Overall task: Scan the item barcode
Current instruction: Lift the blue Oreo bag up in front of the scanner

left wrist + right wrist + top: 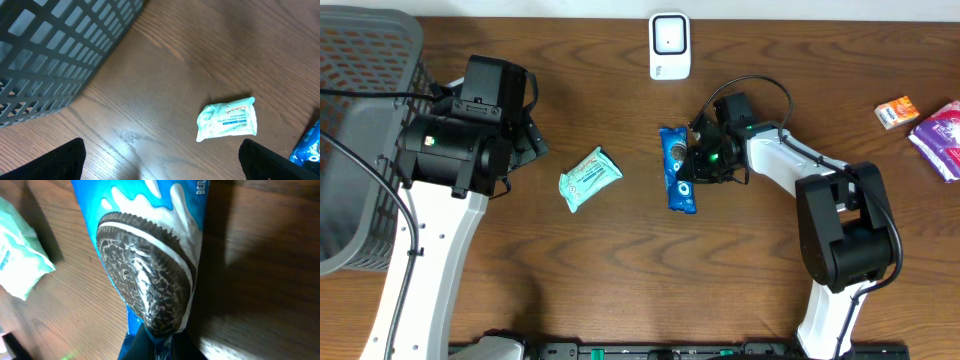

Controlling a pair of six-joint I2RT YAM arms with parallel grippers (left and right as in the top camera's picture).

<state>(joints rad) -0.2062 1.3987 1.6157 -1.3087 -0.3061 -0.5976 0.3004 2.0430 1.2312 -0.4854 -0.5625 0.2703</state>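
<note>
The cookie packet lifts outward in my right gripper over the scanner (669, 45) next, then comes free beside the orange box, since other items already lie there.
The item, a blue cookie packet (677, 170) with a sandwich biscuit printed on it, lies lengthwise at the table's middle. My right gripper (703, 160) is at its right edge, and in the right wrist view the gripper (157, 347) is shut on the wrapper's edge (145, 255). A white barcode scanner (669, 45) stands at the back centre, above the packet. My left gripper (525, 140) hovers at the left, open, its dark fingers (45, 162) wide apart over bare wood with nothing between them.
A pale green tissue pack (590, 177) lies left of the cookie packet and shows in the left wrist view (227, 119). A grey mesh basket (360, 120) fills the far left. An orange box (897, 111) and a purple packet (942, 135) lie at the far right.
</note>
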